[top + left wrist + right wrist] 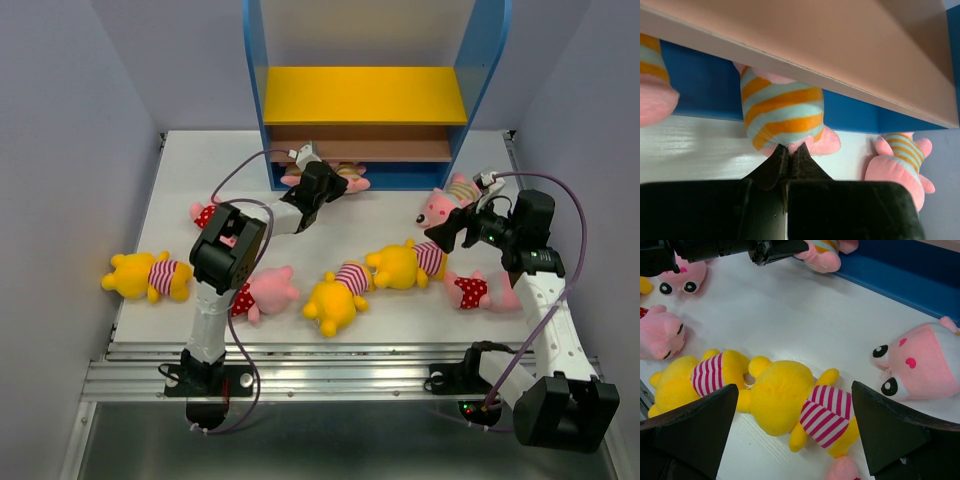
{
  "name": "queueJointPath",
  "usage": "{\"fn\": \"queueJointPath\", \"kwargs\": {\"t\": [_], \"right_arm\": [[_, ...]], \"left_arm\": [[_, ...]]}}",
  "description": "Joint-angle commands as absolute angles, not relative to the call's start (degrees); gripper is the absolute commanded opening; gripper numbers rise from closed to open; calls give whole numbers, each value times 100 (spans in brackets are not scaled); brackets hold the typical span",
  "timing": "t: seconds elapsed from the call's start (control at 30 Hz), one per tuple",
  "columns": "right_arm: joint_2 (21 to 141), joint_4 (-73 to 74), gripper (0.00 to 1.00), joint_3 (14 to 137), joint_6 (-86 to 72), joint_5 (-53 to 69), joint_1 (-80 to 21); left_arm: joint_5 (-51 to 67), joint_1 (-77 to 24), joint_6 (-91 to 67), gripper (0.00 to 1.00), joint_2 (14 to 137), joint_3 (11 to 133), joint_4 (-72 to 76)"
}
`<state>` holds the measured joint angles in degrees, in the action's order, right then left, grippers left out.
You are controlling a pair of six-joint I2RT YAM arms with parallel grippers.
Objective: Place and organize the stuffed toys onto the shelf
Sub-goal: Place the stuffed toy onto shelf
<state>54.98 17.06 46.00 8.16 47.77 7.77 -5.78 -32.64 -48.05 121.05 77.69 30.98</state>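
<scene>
My left gripper should next push its pink pig outward, deeper under the brown board, and let go, since the pig's lower end still overhangs the blue base.
The shelf (480, 60) stands at the back, with blue sides, a yellow board and a brown board (850, 65). My left gripper (325, 180) (790, 148) reaches to the shelf's blue base. It is shut, its tips pinched on the lower hem of a pink pig in a tan-striped shirt (782, 112) (350, 178), which sits under the brown board. My right gripper (452, 232) (795, 432) hangs open above a yellow bear in a red-striped shirt (785, 400) (402, 264), not touching it.
Other toys lie across the white table: a striped pig (445, 205) (920, 365), two more bears (148, 277) (335, 300), and pigs in red (480, 290) (265, 292) (208, 214). More striped pigs (900, 160) (652, 95) flank the held one.
</scene>
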Motion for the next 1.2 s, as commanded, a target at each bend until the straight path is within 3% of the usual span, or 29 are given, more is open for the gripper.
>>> {"fn": "queueJointPath", "kwargs": {"t": [0.0, 0.63, 0.97, 1.17], "right_arm": [[5397, 1424, 100, 4535, 896, 4799, 773], [5458, 1433, 100, 4535, 905, 4816, 773], [5476, 1433, 100, 4535, 923, 4790, 773], [5493, 1433, 100, 4535, 923, 4781, 773]], "left_arm": [[-773, -3208, -4720, 2, 12164, 8147, 3243], [-606, -3059, -4280, 15, 12586, 8868, 2646], [-334, -2988, -4149, 48, 12674, 9044, 2312], [-220, -2979, -4008, 59, 12429, 8798, 2303]]}}
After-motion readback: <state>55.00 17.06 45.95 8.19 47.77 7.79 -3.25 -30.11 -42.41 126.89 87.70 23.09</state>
